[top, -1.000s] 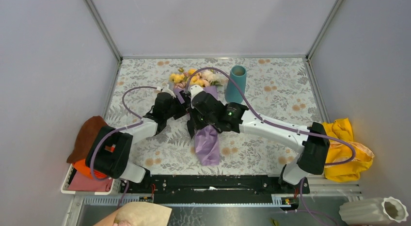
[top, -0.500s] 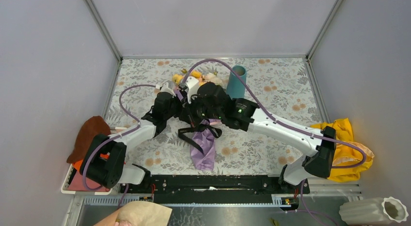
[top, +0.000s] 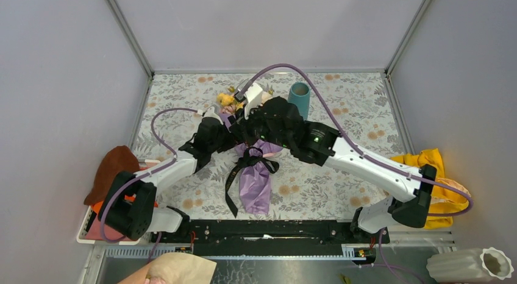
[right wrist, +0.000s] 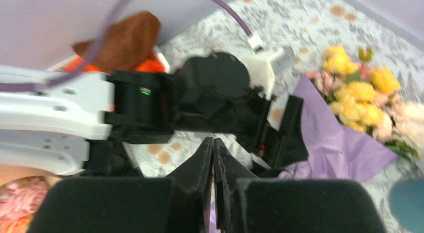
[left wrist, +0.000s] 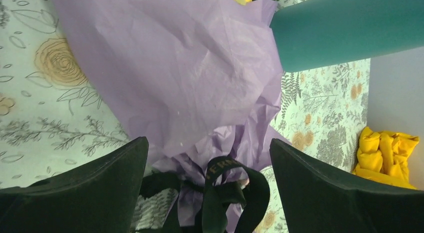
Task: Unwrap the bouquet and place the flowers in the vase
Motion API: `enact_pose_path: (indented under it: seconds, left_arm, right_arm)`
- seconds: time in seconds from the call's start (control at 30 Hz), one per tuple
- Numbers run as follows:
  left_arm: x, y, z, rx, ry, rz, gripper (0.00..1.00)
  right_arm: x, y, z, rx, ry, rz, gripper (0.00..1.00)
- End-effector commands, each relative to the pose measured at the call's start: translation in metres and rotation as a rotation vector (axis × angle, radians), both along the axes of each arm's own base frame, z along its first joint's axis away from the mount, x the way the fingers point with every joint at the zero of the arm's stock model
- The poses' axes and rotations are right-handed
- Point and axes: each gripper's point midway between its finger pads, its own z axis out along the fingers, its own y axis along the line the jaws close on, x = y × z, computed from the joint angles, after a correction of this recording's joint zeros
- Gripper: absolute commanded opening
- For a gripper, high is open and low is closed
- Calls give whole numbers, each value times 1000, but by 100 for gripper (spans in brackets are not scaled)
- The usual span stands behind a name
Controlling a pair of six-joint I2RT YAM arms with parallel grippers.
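Observation:
The black ribbon's raised loop [top: 252, 151] [left wrist: 218, 169] stands up between the open fingers, so my left gripper moves down and back toward the paper neck onto it next.
The bouquet [top: 255, 181] lies in mid-table, a lilac paper cone [left wrist: 175, 78] with its point toward the near edge. Its black ribbon [top: 233, 183] hangs loose, still looped round the neck [left wrist: 235, 188], one tail trailing across the cloth. The flowers [top: 227, 100] stick out at the far end, yellow and pink [right wrist: 357, 100]. The teal vase [top: 299, 95] stands upright just right of them [left wrist: 350, 28]. My left gripper [top: 234, 135] is wide open, straddling the paper neck [left wrist: 207, 143]. My right gripper [top: 246, 127] hovers above, shut [right wrist: 213, 141], with nothing visible between the fingers.
A brown cloth [top: 111, 169] and a white basket [top: 90, 228] sit at the left edge. A yellow cloth [top: 436, 186] lies at the right. A white ribbed vase [top: 469, 266] and a tan paper bundle [top: 174, 270] are in front of the arm rail.
The right arm has lifted and swung toward the back. The ribbon bow has come undone, and its tail now lies stretched toward the near edge. The left gripper stays open at the neck.

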Motion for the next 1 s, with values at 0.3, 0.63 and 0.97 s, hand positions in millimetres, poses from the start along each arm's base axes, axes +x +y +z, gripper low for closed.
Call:
enact_pose_path:
  seconds: [0.3, 0.63, 0.97]
  left_arm:
    - [-50, 11, -21, 77, 137, -84, 89]
    - [-73, -16, -50, 110, 219, -112, 53]
    - [-69, -43, -29, 106, 212, -156, 0]
  right_arm:
    - [29, -52, -97, -201, 98, -357, 57]
    - [39, -79, -185, -437, 121, -476, 58]
    - [61, -92, -252, -521, 249, -551, 58]
